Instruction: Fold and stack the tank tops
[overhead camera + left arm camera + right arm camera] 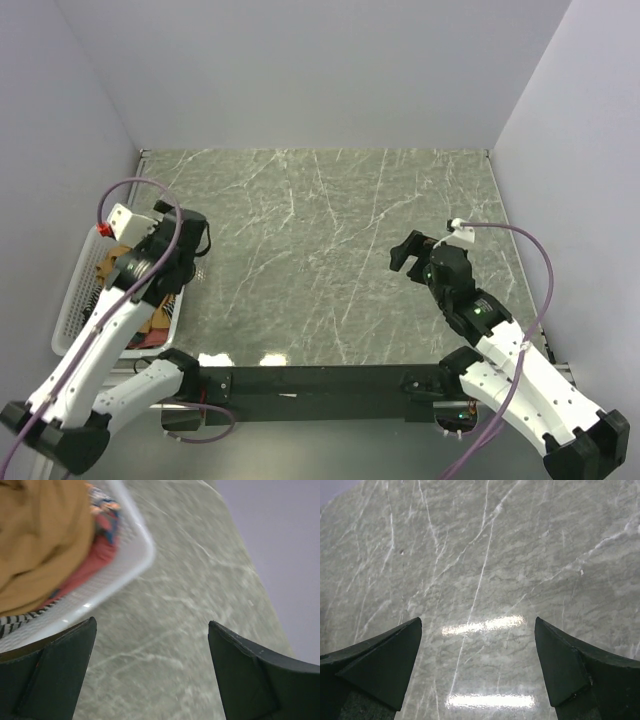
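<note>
My left gripper moves across the basket's rim next and down onto a fold of the tan-brown top (112, 262) (44, 542), since it lies uppermost.
The three tank tops lie bunched in a white mesh basket (131, 562). The tan-brown top (40, 535) is on top, the rust-red one (97, 552) under it, and the black-and-white striped one (17, 620) peeks out at the basket's rim. In the top view the tan top (108, 262) shows in the basket (72, 310) at the left edge, partly hidden by my left arm. My left gripper (152, 627) is open and empty above the marble just beside the basket corner; it also shows in the top view (192, 255). My right gripper (477, 627) is open and empty over bare marble, and shows in the top view (407, 252).
The green marble tabletop (320, 240) spans the middle. White walls close the back and both sides. The basket stands at the table's left edge. Purple cables loop over both arms.
</note>
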`<state>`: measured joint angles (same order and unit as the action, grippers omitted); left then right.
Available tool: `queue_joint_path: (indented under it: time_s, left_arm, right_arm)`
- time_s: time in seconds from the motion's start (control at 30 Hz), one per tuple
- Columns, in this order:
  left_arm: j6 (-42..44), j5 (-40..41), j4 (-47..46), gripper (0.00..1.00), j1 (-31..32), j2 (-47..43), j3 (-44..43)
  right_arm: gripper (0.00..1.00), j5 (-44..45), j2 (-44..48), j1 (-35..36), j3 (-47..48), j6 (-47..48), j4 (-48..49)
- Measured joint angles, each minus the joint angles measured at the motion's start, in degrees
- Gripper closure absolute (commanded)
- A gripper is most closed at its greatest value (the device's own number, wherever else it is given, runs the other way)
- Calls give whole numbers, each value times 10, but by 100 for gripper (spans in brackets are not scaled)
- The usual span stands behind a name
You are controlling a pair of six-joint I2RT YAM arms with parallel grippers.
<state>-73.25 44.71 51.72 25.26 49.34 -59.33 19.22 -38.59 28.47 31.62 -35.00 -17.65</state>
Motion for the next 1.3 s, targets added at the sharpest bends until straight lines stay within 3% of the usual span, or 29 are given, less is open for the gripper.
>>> queue_joint_path:
  time_s: [0.17,0.37,0.43,0.7,0.8,0.83,0.97,1.13,1.3]
  left_arm:
    - [-113,60,110,1,-59,76,-37]
    - [-78,37,68,1,-260,121,-19]
    - [-70,34,54,1,-294,150,-20]
    - [-2,-47,-36,18,-418,317,-27]
    - [21,-80,-66,43,-447,355,-27]
    - [27,-89,-73,64,-452,361,-27]
    - [61,-133,-102,99,-470,368,-30]
    - [112,-168,-113,99,-476,334,-55]
    - [192,-226,-133,99,-476,208,-92]
  right_arm:
    - [1,-14,-19,0,0,-2,2]
    - [2,-38,-48,0,0,-5,7]
    - [3,-45,-56,0,0,-5,11]
    - [7,-83,-75,0,5,-4,17]
    - [7,-92,-73,0,7,-2,17]
    - [7,-95,-72,0,7,-2,17]
    - [7,-101,-65,0,7,-1,17]
    - [7,-105,-53,0,7,0,17]
    - [7,-108,-41,0,8,1,17]
